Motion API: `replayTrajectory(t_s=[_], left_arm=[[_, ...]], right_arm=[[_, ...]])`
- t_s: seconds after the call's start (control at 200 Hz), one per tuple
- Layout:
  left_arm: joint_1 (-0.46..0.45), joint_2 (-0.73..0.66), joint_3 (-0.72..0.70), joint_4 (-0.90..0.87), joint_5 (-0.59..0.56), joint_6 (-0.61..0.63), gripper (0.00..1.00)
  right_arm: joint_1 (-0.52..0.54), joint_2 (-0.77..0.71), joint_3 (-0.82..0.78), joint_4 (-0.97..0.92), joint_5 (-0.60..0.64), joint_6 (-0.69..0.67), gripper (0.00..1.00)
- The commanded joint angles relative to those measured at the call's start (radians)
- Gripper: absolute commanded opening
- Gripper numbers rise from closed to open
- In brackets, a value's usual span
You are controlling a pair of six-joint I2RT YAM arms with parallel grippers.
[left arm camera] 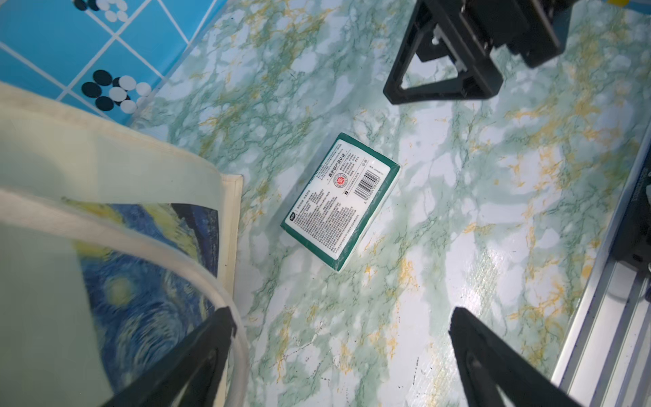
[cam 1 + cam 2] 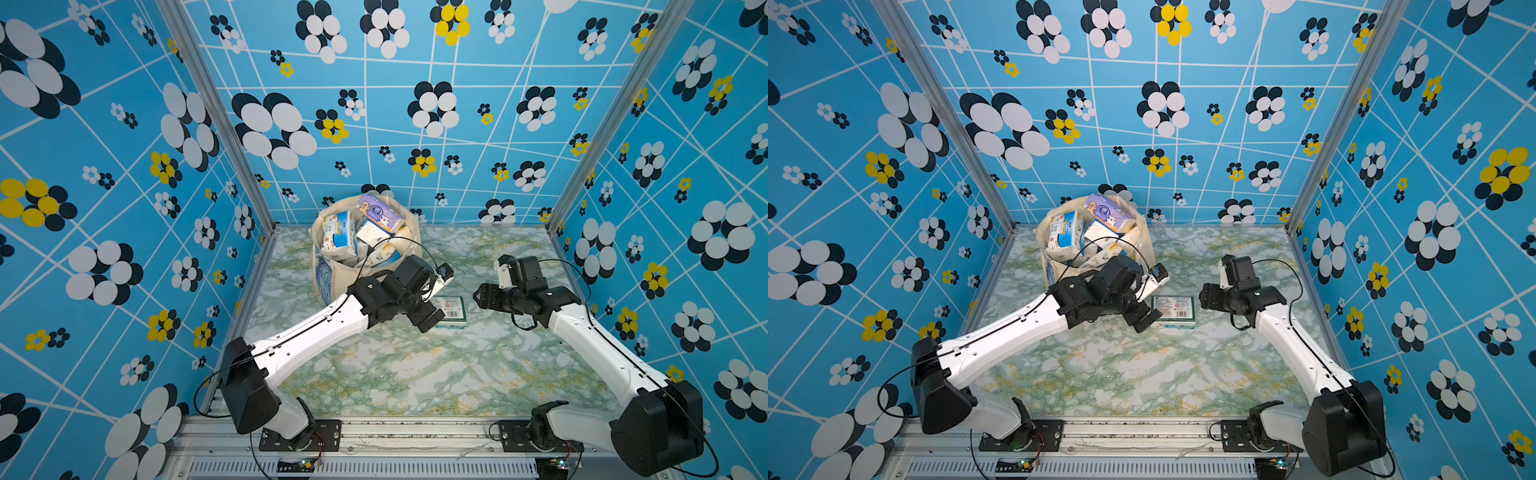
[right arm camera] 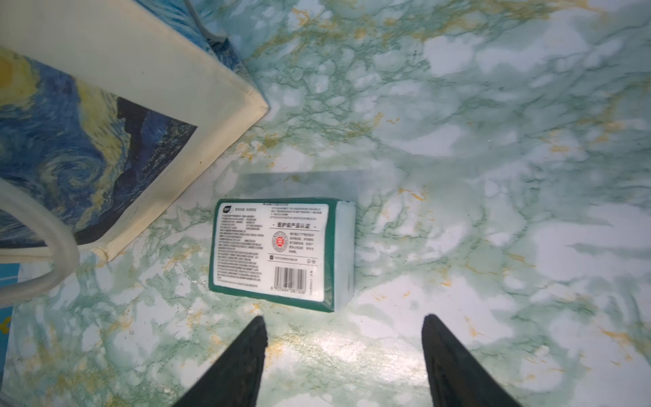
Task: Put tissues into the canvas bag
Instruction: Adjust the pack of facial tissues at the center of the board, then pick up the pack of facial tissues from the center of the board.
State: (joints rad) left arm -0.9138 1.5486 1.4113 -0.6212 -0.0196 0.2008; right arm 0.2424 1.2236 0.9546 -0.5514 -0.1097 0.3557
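Note:
My left gripper lowers next onto the green-and-white pack's end away from the barcode, since the pack lies flat on the table below my open fingers.
The canvas bag (image 2: 328, 278) (image 2: 1052, 266) stands at the back left of the table, cream with a blue swirl print, also seen in the wrist views (image 1: 148, 267) (image 3: 88, 151). It holds several tissues, among them a lavender pack (image 2: 380, 212) (image 2: 1109, 212) on top and a blue-and-white pack (image 2: 341, 233). One green-and-white pack (image 2: 452, 312) (image 2: 1174, 311) (image 1: 340, 201) (image 3: 278, 253) lies flat on the table, label up. My left gripper (image 2: 428, 319) (image 1: 341, 315) hangs open just left of it. My right gripper (image 2: 478, 297) (image 3: 343, 319) is open just right of it, holding nothing.
The marble-pattern table (image 2: 415, 374) is walled by blue flowered panels on three sides. An aluminium rail (image 2: 374, 432) runs along the front edge. A bag handle (image 1: 197, 278) loops beside my left gripper's finger.

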Motion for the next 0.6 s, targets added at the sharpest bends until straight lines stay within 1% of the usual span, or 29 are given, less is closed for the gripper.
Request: replayTrajectory(t_s=[0.0, 0.145, 0.33, 0.595], left_arm=[[-0.025, 0.065, 0.011, 0.006, -0.037, 0.168, 0.99], [-0.048, 0.134, -0.039, 0.085, -0.06, 0.251, 0.99], [-0.069, 0.201, -0.088, 0.224, -0.132, 0.351, 0.99], [-0.075, 0.349, -0.027, 0.257, -0.148, 0.418, 0.99]], right_arm=[[-0.032, -0.073, -0.026, -0.02, 0.002, 0.016, 0.72], [-0.043, -0.112, -0.034, -0.018, 0.005, 0.017, 0.73], [-0.045, -0.119, -0.046, 0.0, 0.002, 0.019, 0.72], [-0.048, -0.128, -0.063, 0.01, 0.007, 0.017, 0.72]])
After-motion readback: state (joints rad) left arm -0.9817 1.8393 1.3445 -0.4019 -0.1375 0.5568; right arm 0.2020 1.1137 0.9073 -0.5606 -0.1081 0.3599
